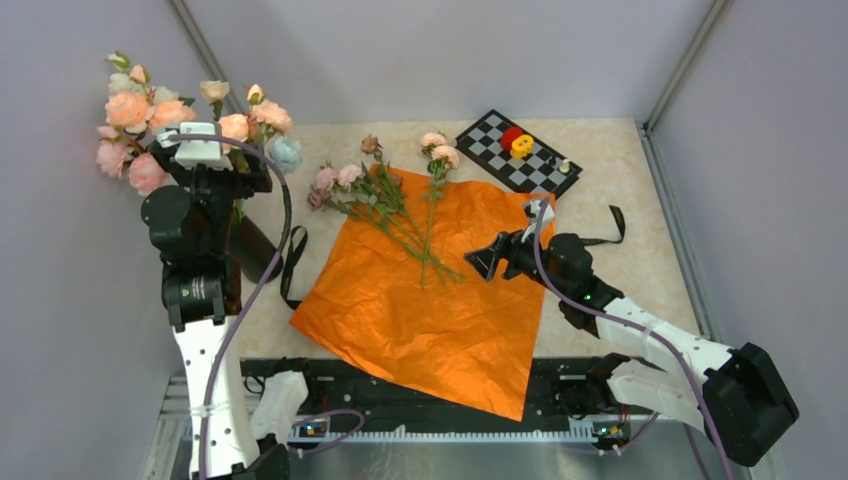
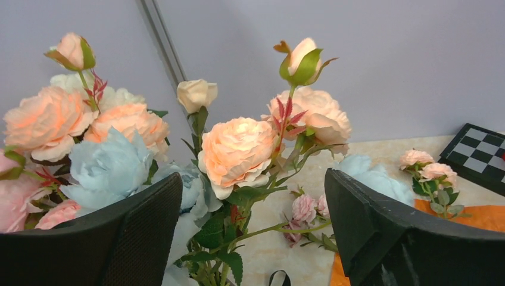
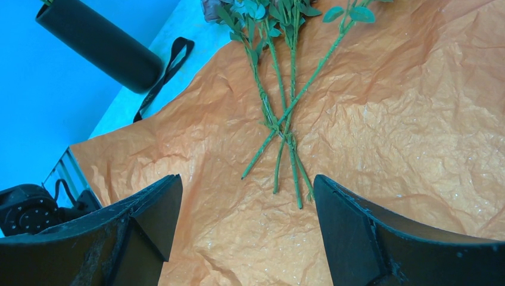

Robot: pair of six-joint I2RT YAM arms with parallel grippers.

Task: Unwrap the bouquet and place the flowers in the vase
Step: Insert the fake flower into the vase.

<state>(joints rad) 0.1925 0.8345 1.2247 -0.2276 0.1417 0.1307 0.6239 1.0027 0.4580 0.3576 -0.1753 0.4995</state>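
The upper part of the peach flowers' stem (image 1: 430,226) (image 3: 321,64) is apart from the others, so my right gripper should next move outward and to the left in the top view, then down around that part of the stem.
The bouquet lies unwrapped: its orange paper (image 1: 430,300) is spread flat, and several small pink flowers (image 1: 385,200) lie across its far part. A bunch of peach, pink and pale-blue flowers (image 1: 135,115) stands up out of the black vase (image 1: 258,250), which my left arm partly hides. My left gripper (image 1: 225,170) is open with its fingers either side of that bunch, touching nothing; a peach bloom (image 2: 238,149) and leafy stems (image 2: 208,256) sit between the fingers (image 2: 137,232). My right gripper (image 1: 482,262) hovers open over the paper (image 3: 238,238), just short of the green stem ends (image 3: 286,167).
A black ribbon (image 1: 293,262) lies beside the vase (image 3: 98,42); another strip (image 1: 612,225) lies right of the paper. A small chessboard (image 1: 520,152) with red and yellow pieces sits at the far right. Grey walls close in on both sides.
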